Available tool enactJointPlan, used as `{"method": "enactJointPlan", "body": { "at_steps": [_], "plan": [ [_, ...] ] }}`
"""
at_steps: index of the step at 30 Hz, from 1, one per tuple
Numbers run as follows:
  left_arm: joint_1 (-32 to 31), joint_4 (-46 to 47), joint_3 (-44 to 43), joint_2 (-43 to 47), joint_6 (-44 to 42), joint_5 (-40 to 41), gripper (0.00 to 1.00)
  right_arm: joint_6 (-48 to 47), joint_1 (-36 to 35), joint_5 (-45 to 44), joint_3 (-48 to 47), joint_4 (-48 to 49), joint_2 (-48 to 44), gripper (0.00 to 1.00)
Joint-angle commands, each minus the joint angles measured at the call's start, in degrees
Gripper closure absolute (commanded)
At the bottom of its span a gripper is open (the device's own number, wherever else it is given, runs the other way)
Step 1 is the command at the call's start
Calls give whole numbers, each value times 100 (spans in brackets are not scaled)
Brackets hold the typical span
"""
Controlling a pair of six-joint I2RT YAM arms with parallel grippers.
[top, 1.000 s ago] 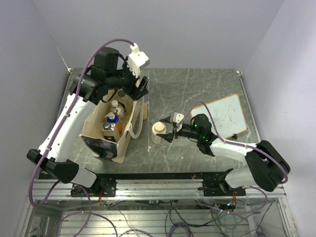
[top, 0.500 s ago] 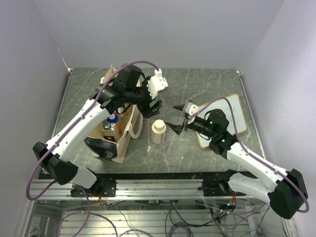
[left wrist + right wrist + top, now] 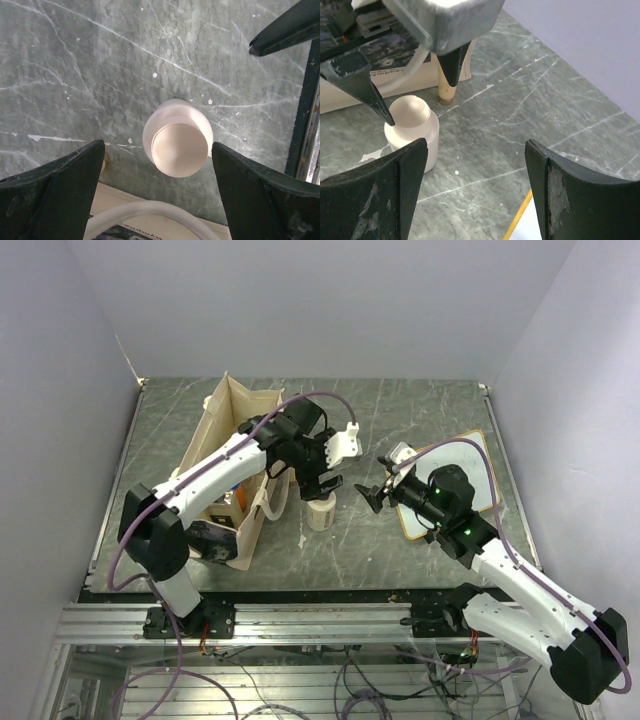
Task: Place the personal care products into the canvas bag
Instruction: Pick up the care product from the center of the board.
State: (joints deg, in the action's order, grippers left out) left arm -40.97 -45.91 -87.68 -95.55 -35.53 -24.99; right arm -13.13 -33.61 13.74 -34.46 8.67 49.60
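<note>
The left gripper will next lower its open fingers around the cream bottle's lid (image 3: pixel 321 505) (image 3: pixel 179 149) and center them, since the lid lies nearer one finger.
A cream wide-lidded bottle (image 3: pixel 320 512) stands upright on the table just right of the canvas bag (image 3: pixel 218 445). My left gripper (image 3: pixel 322 487) hangs open directly above it. In the left wrist view the bottle (image 3: pixel 177 140) sits between and below the spread fingers (image 3: pixel 55 195), apart from both. My right gripper (image 3: pixel 373 496) is open and empty to the bottle's right. In the right wrist view the bottle (image 3: pixel 412 131) is ahead at the left, with the left gripper's fingertips (image 3: pixel 367 92) over it. My left arm hides most of the bag's inside.
A wood-framed whiteboard (image 3: pixel 455 480) lies flat on the table's right, under my right arm; its yellow edge (image 3: pixel 520 215) shows in the right wrist view. The bag's white strap (image 3: pixel 150 212) droops just beside the bottle. A white smear (image 3: pixel 302 537) marks the table.
My left arm swung from above the bag to over the cream bottle. My right gripper, which was around the bottle, drew back to the right, leaving it standing.
</note>
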Motion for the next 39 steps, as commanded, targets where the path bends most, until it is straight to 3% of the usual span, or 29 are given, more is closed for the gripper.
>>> {"method": "enactJointPlan", "body": {
  "at_steps": [1,10,22,30,39],
  "plan": [
    [-47,-53,-55,-182,-565,-228,1,128,94,-205,39,-109,-32,22],
    [-119,-259,-14,-349,-701,-365,2,265,259,-162,71,95,159,22],
    [-227,-87,172,-446,-660,-280,23,344,403,-49,4,118,373,23],
    [-227,-145,237,-423,-710,-234,24,352,511,86,-43,165,529,23],
    [-227,-137,291,-381,-751,-207,41,359,510,214,-86,223,682,23]
  ]
}}
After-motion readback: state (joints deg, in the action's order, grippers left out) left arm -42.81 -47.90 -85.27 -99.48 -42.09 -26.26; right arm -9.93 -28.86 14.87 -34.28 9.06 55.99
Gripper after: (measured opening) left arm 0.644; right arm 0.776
